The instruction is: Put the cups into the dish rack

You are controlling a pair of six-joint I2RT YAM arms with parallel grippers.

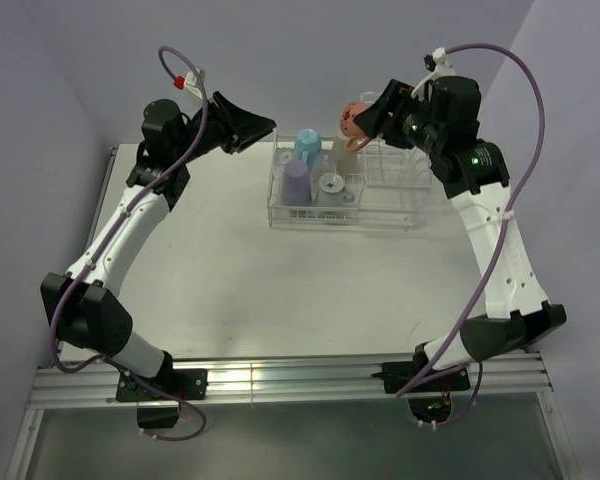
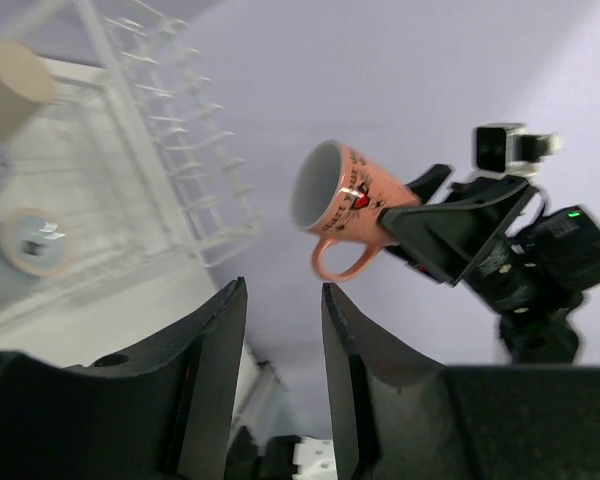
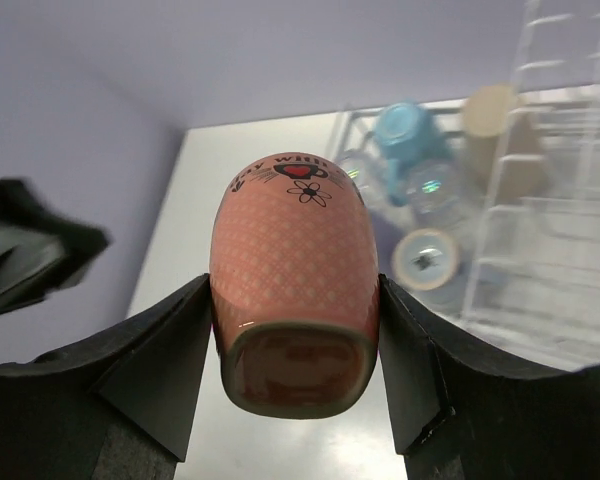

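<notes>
I will move my right gripper to the right in the top view and down, and tip the mug with its opening down onto the dish rack's empty taller divider section [image 1: 396, 165] [image 3: 570, 265], because cups crowd the low one.
My right gripper [image 1: 372, 117] is shut on the small orange mug [image 1: 355, 120], holding it on its side in the air above the far edge of the white wire dish rack [image 1: 280, 222]. In the right wrist view the mug [image 3: 292, 250] sits base-first between the fingers [image 3: 170, 350]. In the rack's low section stand a light blue cup [image 1: 307, 146], a purple cup [image 1: 296, 183], a pale grey-blue mug [image 1: 331, 188] and a tall tan cup [image 1: 345, 155]. Clear glasses [image 3: 430, 185] show beside the blue cup [image 3: 405, 130]. My left gripper [image 1: 265, 128] is open and empty, raised left of the rack.
The rack's taller divider section [image 1: 395, 165] lies to the right, under my right arm. The white table [image 1: 280, 290] has a left edge [image 1: 108, 200] by the wall. In the left wrist view the mug [image 2: 340, 195] hangs beyond my open fingers [image 2: 215, 340].
</notes>
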